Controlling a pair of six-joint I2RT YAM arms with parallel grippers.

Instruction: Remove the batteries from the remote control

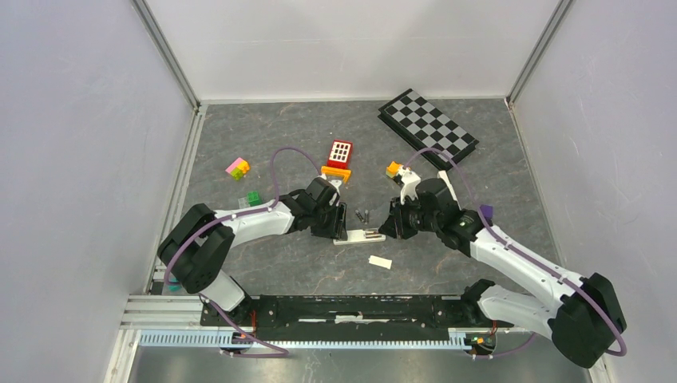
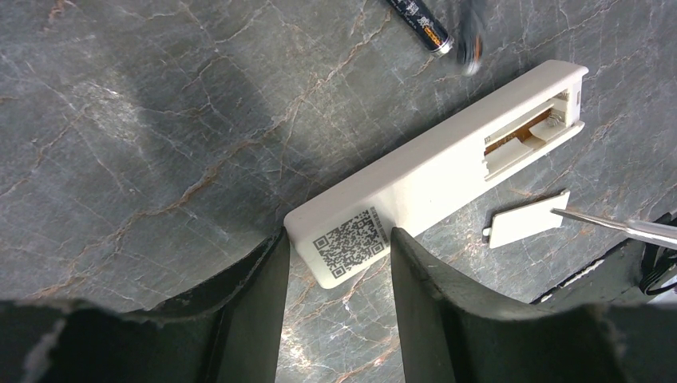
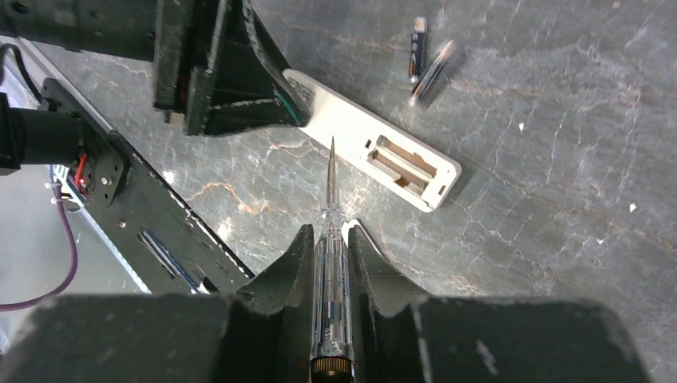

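My right gripper holds the screwdriver (image 3: 331,167) and needs to swing to the right in the top view and lower it onto the bare table past the remote, because the remote's battery compartment is empty.
The white remote control (image 1: 359,235) (image 2: 431,171) (image 3: 351,132) lies face down on the grey table. Its battery compartment (image 2: 527,132) (image 3: 403,163) is uncovered and no battery shows in it. Two dark batteries (image 3: 417,48) (image 1: 362,215) lie loose just beyond it; one (image 2: 423,24) is sharp in the left wrist view. My left gripper (image 2: 337,239) (image 1: 339,223) is shut on the remote's QR-code end. My right gripper (image 3: 330,231) (image 1: 395,223) is shut on a thin screwdriver (image 3: 331,167) whose tip hovers beside the remote. The loose white cover (image 2: 527,225) (image 1: 380,262) lies nearby.
A checkerboard (image 1: 427,126) sits at the back right. Toy bricks are scattered behind the arms: a red one (image 1: 339,153), pink-yellow (image 1: 237,167), green (image 1: 253,197) and orange (image 1: 393,168). The black base rail (image 1: 319,307) runs along the near edge.
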